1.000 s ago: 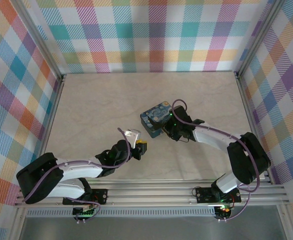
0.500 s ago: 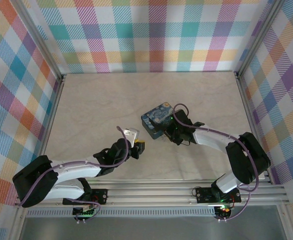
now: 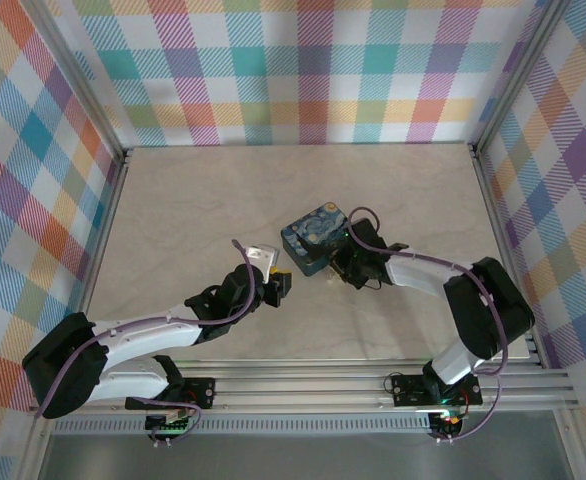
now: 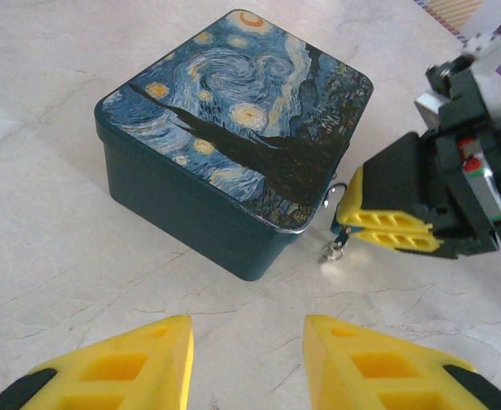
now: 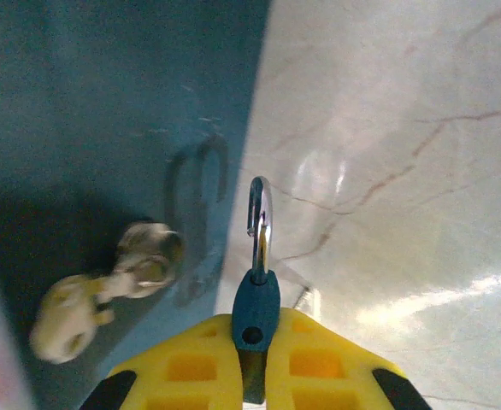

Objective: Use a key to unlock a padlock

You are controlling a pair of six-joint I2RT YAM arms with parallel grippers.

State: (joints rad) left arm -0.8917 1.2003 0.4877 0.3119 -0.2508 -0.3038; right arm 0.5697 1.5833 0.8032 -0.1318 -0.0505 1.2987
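Observation:
My right gripper should move the padlock [image 5: 256, 309] past the tin's near corner, back onto the marble, to release it.
My right gripper [image 5: 255, 363] is shut on the padlock [image 5: 256, 309], a tiny blue body pinched between the yellow fingers. Its thin silvery shackle [image 5: 260, 213] points forward, close to the tin's wall. The tin's silvery metal clasp [image 5: 139, 260] sits blurred just left of the shackle, against that wall. In the left wrist view the keys [image 4: 334, 248] show under the right gripper's fingertips [image 4: 391, 226], low over the table. My left gripper [image 4: 246, 359] stands open with nothing in it, a short way in front of the tin's near corner. From above, the left gripper [image 3: 278, 287] and right gripper [image 3: 335, 268] flank that corner.
A dark-blue starry-night tin box [image 3: 313, 238], lid shut, stands mid-table; its corner [image 4: 268, 256] is between both grippers. Bare marble tabletop [image 3: 203, 200] spreads to the left and behind. Metal rails and checked walls [image 3: 103, 230] bound the table.
My left gripper has crept forward towards the tin's near corner. The right gripper has come down lower and kept its grip on the padlock.

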